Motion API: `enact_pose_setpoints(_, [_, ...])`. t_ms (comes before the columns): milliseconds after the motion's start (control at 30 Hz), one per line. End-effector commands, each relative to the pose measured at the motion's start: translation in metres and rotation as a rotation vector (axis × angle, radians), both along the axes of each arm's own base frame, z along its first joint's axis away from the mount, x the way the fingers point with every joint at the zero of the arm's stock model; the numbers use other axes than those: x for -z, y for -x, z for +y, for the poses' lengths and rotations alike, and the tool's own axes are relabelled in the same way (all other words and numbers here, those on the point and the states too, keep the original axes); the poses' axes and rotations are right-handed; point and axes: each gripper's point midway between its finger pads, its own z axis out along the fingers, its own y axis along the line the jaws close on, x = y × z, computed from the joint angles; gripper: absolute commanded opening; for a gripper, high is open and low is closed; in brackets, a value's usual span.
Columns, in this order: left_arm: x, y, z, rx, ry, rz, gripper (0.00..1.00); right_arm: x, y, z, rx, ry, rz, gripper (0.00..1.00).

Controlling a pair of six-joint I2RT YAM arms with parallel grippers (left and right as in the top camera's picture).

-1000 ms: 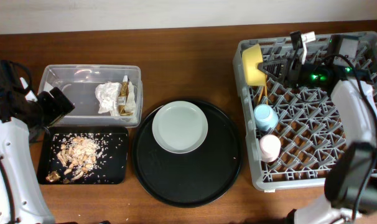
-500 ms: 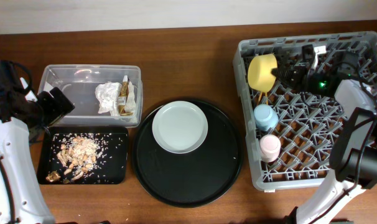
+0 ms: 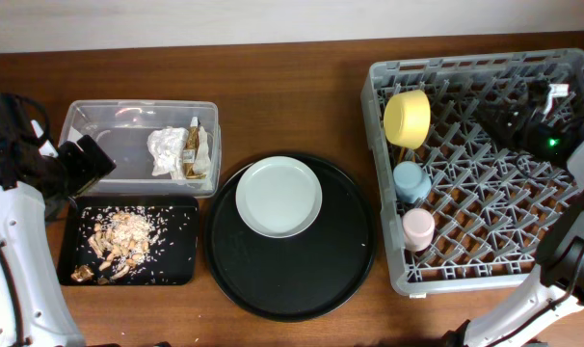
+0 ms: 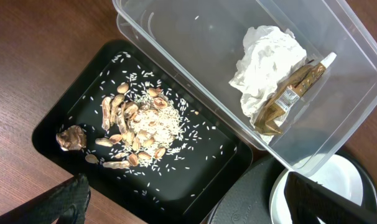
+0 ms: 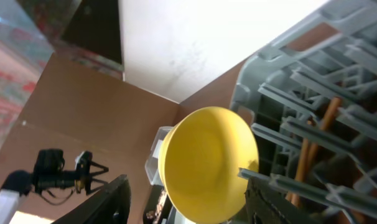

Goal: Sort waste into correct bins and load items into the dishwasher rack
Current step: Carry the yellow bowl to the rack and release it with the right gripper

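Next, my right gripper moves to the left in the overhead view and turns down onto the yellow bowl's near rim [image 3: 406, 145] [image 5: 204, 219], since the bowl stands apart from the gripper.
The yellow bowl [image 3: 408, 118] stands on edge among the pegs at the back left of the dishwasher rack [image 3: 485, 193]. A blue cup [image 3: 411, 180] and a pink cup [image 3: 418, 228] sit in front of it. Wooden chopsticks [image 5: 313, 143] lie in the rack beside the bowl. My right gripper [image 3: 512, 116] hovers over the rack's back right, open, apart from the bowl [image 5: 207, 162]. The grey-white plate [image 3: 278, 197] rests on the round black tray [image 3: 292, 270]. Napkin [image 4: 266, 59] and wrapper [image 4: 288, 99] lie in the clear box [image 3: 109, 145]. Food scraps [image 4: 135, 121] lie in the black rectangular tray [image 3: 176, 260]. My left gripper [image 4: 201, 208] is open above that tray.
The rack's upright pegs [image 3: 475, 183] fill its middle and right. The brown wooden table [image 3: 292, 96] shows between the bins and the rack. A pale wall [image 3: 273, 19] runs along the far edge.
My right gripper has opened, let go of the yellow bowl and drawn back to the right. The bowl stays standing in the rack. The left arm has not moved.
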Motion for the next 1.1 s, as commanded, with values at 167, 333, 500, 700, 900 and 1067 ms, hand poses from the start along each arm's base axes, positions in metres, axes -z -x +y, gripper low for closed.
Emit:
enact_pose_setpoints(167, [0.002, 0.0, 0.0, 0.003, 0.005, 0.007, 0.99, -0.065, 0.002, 0.038, 0.122, 0.433, 0.025, 0.34])
enact_pose_setpoints(333, [0.002, 0.0, 0.0, 0.003, 0.005, 0.007, 0.99, -0.103, 0.022, 0.103, 0.115, 0.777, -0.082, 0.12])
enact_pose_setpoints(500, [0.002, 0.0, 0.0, 0.003, 0.005, 0.007, 0.99, -0.069, 0.033, 0.152, 0.017, 1.022, -0.022, 0.04])
enact_pose_setpoints(700, [0.002, 0.0, 0.0, 0.003, 0.005, 0.007, 0.99, -0.004, 0.02, 0.152, -0.013, 1.207, 0.141, 0.04])
enact_pose_setpoints(900, [0.002, 0.001, 0.0, 0.003, 0.005, 0.007, 0.99, 0.028, 0.011, 0.111, 0.106, 1.275, 0.321, 0.04])
enact_pose_setpoints(1067, [0.002, 0.0, 0.0, 0.003, 0.005, 0.007, 0.99, -0.003, 0.011, 0.079, 0.297, 1.249, 0.36, 0.04])
